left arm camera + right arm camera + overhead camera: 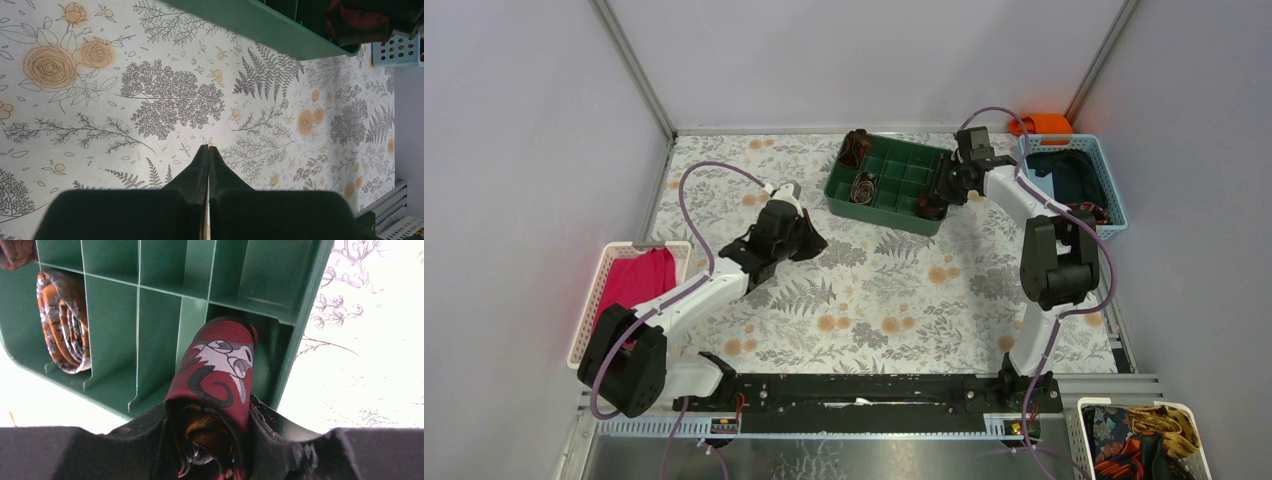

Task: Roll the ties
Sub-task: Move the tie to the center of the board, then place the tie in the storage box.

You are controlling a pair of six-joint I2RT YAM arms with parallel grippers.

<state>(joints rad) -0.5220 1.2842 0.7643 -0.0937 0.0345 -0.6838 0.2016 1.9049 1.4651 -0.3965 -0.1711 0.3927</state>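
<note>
The right gripper lowers the rolled maroon tie (220, 375) into the tray's near corner section on the blue basket's side next, since that section is still empty.
My right gripper (937, 200) is shut on a rolled maroon tie (220, 375) with grey and black swirls. It holds the tie over the near right corner compartment of the green divided tray (902, 167). A rolled orange and grey tie (62, 322) sits in a near left compartment (864, 187). Another dark tie (856, 148) lies in the far left compartment. My left gripper (814, 243) is shut and empty over the floral table, left of the tray. Its fingertips (208, 150) press together in the left wrist view.
A blue basket (1106, 190) with dark navy cloth stands at the right, an orange object (1051, 123) behind it. A white basket (600, 278) with pink-red cloth is at the left edge. Another white basket (1086, 410) with patterned fabric sits at the bottom right.
</note>
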